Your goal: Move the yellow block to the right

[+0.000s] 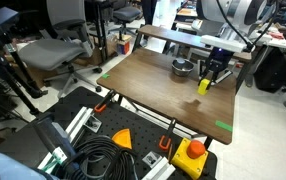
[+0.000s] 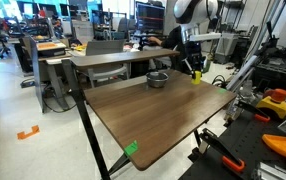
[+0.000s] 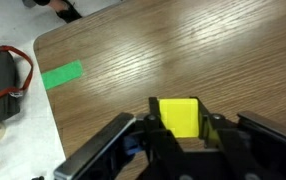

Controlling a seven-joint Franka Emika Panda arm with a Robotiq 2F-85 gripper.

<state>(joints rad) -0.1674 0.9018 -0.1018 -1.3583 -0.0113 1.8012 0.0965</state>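
I will lower my gripper's bright yellow rectangular piece onto the clear bare wood [image 1: 202,94] [image 3: 179,108] beside the metal bowl next.
The yellow block [image 3: 179,116] is a small bright yellow rectangular piece held between my gripper's [image 3: 179,122] fingers in the wrist view. In both exterior views the block [image 1: 203,86] [image 2: 196,75] hangs at or just above the brown wooden table [image 1: 153,85] [image 2: 153,115], next to the metal bowl [image 1: 183,67] [image 2: 157,79]. My gripper [image 1: 210,72] [image 2: 193,66] is shut on the block; whether the block touches the table cannot be told.
Green tape marks sit at the table's edges [image 1: 224,125] [image 2: 132,149] [image 3: 62,75]. An orange triangular piece [image 1: 122,137] and a yellow box with a red button [image 1: 192,155] lie on the black platform in the foreground. Office chairs and desks stand behind.
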